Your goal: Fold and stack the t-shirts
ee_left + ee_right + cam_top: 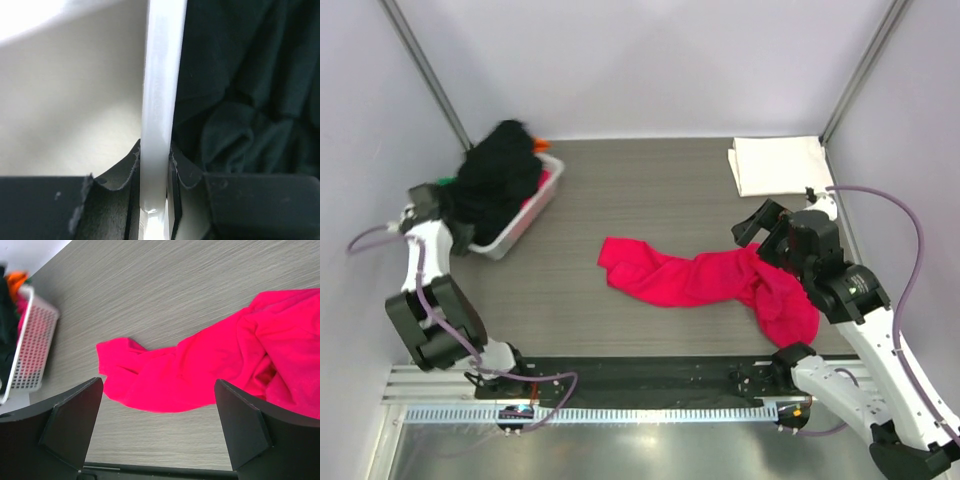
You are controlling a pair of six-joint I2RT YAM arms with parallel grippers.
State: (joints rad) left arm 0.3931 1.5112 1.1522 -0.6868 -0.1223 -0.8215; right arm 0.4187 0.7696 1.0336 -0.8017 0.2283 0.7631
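I should next swing the basket in my left gripper straighter, push it outward toward the metal post behind it and let go of the basket's rim, because the basket is slanted across the tabletop.
A bright pinkish-red t-shirt lies crumpled across the table's middle right; it also shows in the right wrist view. A white t-shirt lies folded in a neat rectangle at the back right. A black t-shirt is heaped in the white basket with bits of orange and green showing. My left gripper is shut on the basket's white rim, with black cloth beside it. My right gripper is open and empty above the red shirt's right part.
The basket stands at the back left, also seen in the right wrist view. Metal frame posts rise at both back corners. A black strip and a rail run along the table's near edge.
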